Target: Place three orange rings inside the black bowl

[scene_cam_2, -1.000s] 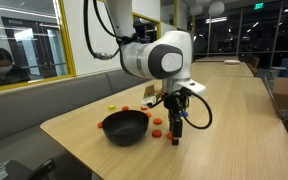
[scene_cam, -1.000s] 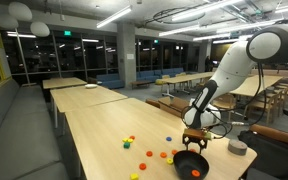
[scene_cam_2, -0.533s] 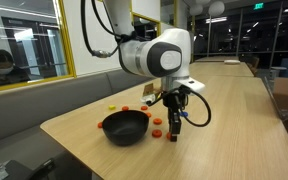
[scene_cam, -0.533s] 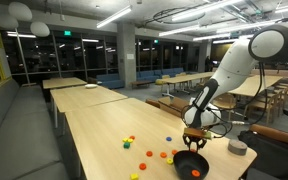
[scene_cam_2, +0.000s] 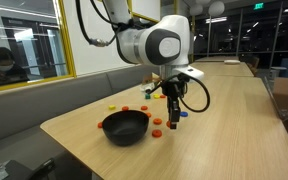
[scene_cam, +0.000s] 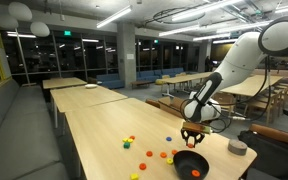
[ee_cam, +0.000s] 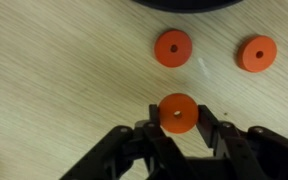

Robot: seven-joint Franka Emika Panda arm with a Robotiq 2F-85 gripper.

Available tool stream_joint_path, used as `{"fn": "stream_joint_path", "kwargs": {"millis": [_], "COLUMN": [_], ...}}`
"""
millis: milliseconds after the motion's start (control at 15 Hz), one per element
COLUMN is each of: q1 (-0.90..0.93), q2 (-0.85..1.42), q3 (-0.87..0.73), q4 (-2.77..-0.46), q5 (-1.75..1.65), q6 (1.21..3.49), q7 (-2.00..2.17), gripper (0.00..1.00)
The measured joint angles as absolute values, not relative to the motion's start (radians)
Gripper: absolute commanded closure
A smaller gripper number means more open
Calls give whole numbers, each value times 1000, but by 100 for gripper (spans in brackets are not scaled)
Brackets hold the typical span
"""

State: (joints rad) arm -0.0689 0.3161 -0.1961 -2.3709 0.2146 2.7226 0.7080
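Next I need to swing my gripper sideways from above the tabletop to over the black bowl's open middle and release the ring, since it still hangs beside the bowl.
My gripper point(ee_cam: 178, 116) is shut on an orange ring point(ee_cam: 178, 110), held flat between the two fingers above the wooden table. Two more orange rings point(ee_cam: 173, 48) point(ee_cam: 256, 54) lie on the table beyond it. The black bowl point(ee_cam: 184, 3) shows only as a dark rim at the top edge of the wrist view. In both exterior views the gripper point(scene_cam: 192, 136) point(scene_cam_2: 172, 118) hangs above the table beside the black bowl point(scene_cam: 184, 158) point(scene_cam_2: 124, 132). An orange piece point(scene_cam: 195, 173) lies inside the bowl.
Yellow and green pieces point(scene_cam: 129, 140) and a blue piece point(scene_cam: 168, 138) are scattered on the long table point(scene_cam: 104, 130). A grey round container point(scene_cam: 238, 147) stands past the bowl. Loose orange rings point(scene_cam_2: 156, 121) lie near the bowl. The table edge point(scene_cam_2: 74, 145) runs close to the bowl.
The gripper has shut on an orange ring and risen off the table with it. The arm now stands higher than before.
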Motion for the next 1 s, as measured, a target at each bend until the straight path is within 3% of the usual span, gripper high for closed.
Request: {"fn": "stream_joint_path", "kwargs": {"millis": [1000], "q1": [23], "q2": [63], "q3": [-66], "q4": [-2513], "q5": [165], "q6": [2516], "q7": [710], "gripper": [75]}}
